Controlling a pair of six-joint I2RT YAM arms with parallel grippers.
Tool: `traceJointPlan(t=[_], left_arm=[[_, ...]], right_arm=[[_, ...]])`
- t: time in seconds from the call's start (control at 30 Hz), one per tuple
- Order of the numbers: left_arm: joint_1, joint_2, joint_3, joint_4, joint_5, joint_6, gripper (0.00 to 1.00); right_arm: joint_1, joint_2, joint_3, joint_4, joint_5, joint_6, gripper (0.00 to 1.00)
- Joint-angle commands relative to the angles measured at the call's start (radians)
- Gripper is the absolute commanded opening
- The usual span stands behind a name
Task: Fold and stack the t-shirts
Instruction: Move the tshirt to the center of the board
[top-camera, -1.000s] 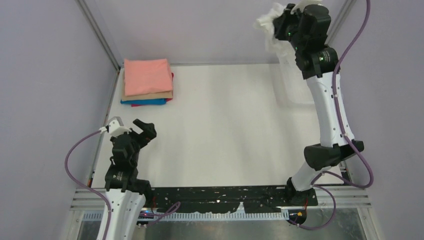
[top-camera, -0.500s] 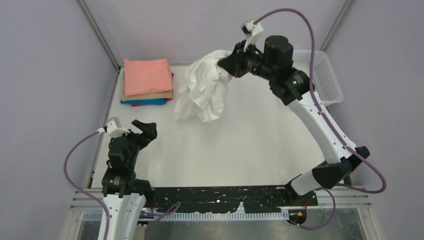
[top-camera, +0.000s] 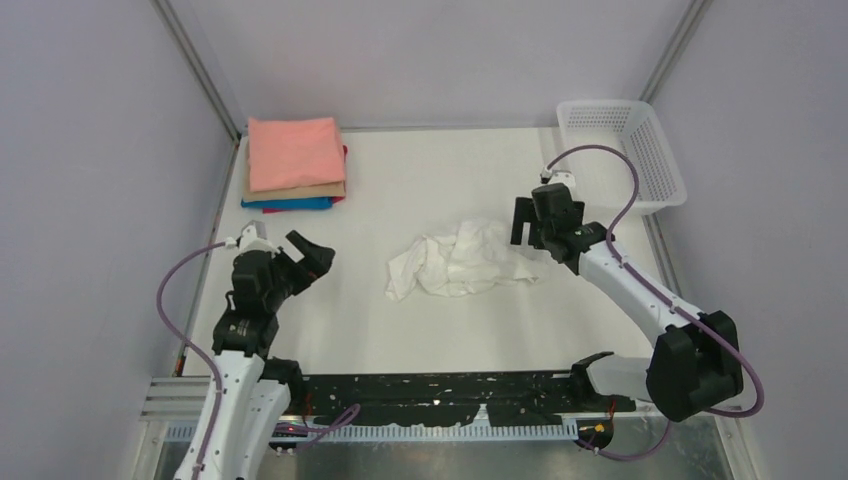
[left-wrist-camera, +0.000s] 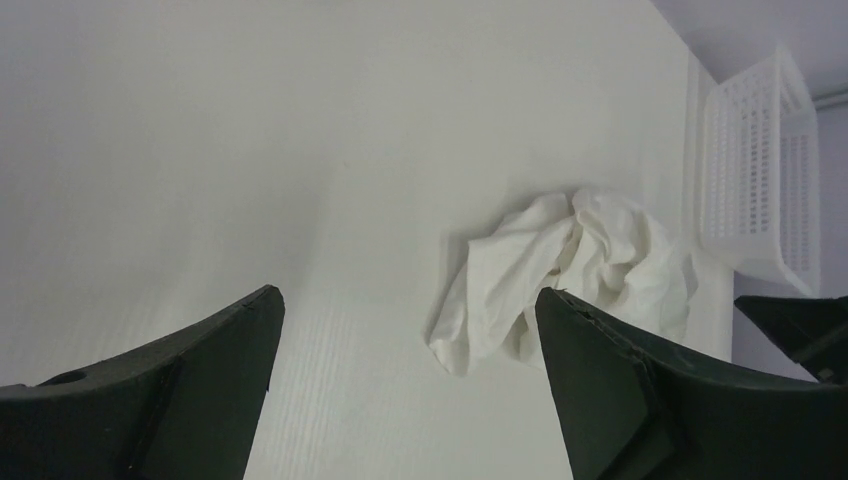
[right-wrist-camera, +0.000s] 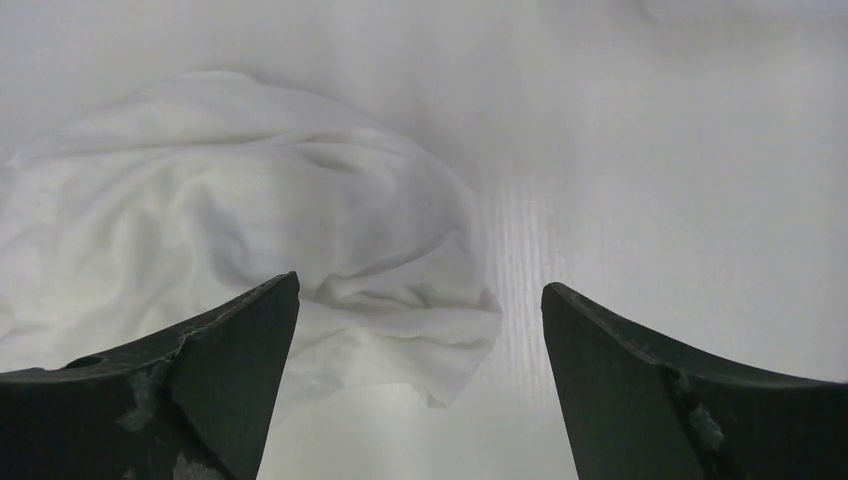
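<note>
My left gripper needs to move toward the shirt (left-wrist-camera: 570, 265) next and go down onto the edge of the white t-shirt's narrow end, because that end lies apart from my open gripper.
A crumpled white t-shirt (top-camera: 455, 262) lies loose on the middle of the table; no print shows on it. My right gripper (top-camera: 528, 235) hovers at its right edge, open, with nothing between the fingers. In the right wrist view the cloth (right-wrist-camera: 230, 210) spreads ahead and left of the open gripper (right-wrist-camera: 420, 282). My left gripper (top-camera: 312, 258) stands open to the left of the shirt, apart from it. The left wrist view shows the shirt (left-wrist-camera: 570, 265) beyond its gripper (left-wrist-camera: 408, 292). Folded t-shirts (top-camera: 295, 165) are stacked at the back left, salmon-pink on top, with tan, blue and magenta below.
A white mesh basket (top-camera: 605, 103) stands at the back right corner and also shows as the basket (left-wrist-camera: 760, 170) in the left wrist view. Grey walls close in the table on the left, back and right.
The right arm swung the white shirt from above the basket down to the table's middle and let it go; its jaws are now open. The left gripper shifted slightly right.
</note>
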Motion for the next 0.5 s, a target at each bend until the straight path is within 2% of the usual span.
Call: traceJointPlan(t=[0.0, 0.1, 0.2, 0.27, 0.43, 0.47], left_arm=[[-0.008, 0.180, -0.012, 0.159, 0.258, -0.013, 0.99], [-0.056, 0.308, -0.006, 0.219, 0.312, -0.011, 0.99], [-0.166, 0.444, 0.035, 0.232, 0.267, 0.002, 0.99], [-0.241, 0.543, 0.077, 0.244, 0.248, 0.010, 0.99], [-0.343, 0.800, 0.208, 0.246, 0.236, 0.020, 0.99], [-0.352, 0.844, 0.235, 0.242, 0.229, 0.021, 0.95]], right_arm=[[0.001, -0.079, 0.020, -0.026, 0.327, 0.064, 0.96], [0.016, -0.148, -0.042, 0.071, 0.216, 0.076, 0.95], [0.022, -0.231, -0.134, 0.221, -0.110, 0.096, 0.95], [0.042, -0.229, -0.173, 0.286, -0.203, 0.147, 0.95], [0.232, -0.090, -0.077, 0.192, -0.060, 0.156, 0.95], [0.252, -0.071, -0.062, 0.191, -0.046, 0.160, 0.95]])
